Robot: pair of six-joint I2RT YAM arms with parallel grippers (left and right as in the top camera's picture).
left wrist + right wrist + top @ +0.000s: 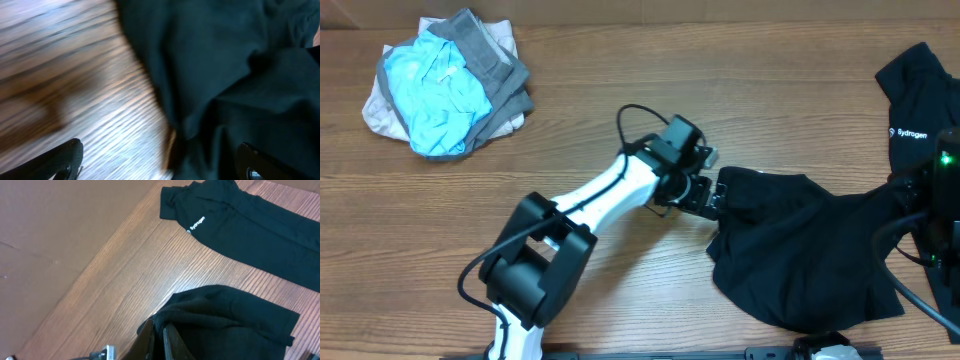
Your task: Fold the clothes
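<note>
Next, my left gripper goes to the right in the overhead view, with one finger over bare wood, and closes, since the garment's edge [728, 216] [192, 145] lies that way.
The plain black garment [800, 250] lies crumpled on the wooden table at the right front. My left gripper [705, 195] is at its left corner. In the blurred left wrist view the fingers [160, 160] are wide apart, straddling the edge of the black fabric [225, 65], one over bare wood and one over cloth. My right gripper [162, 337] is shut on a bunched fold of the same garment [235, 325] at its right side. The right arm [938, 215] stands at the overhead view's right edge. No white neck tag shows.
A second black garment with white "Sydrogen" lettering [920, 95] lies at the far right, also in the right wrist view [240, 225]. A light-blue, grey and beige bundle [445, 80] sits at the back left. The table edge [100, 275] runs well away from the right gripper.
</note>
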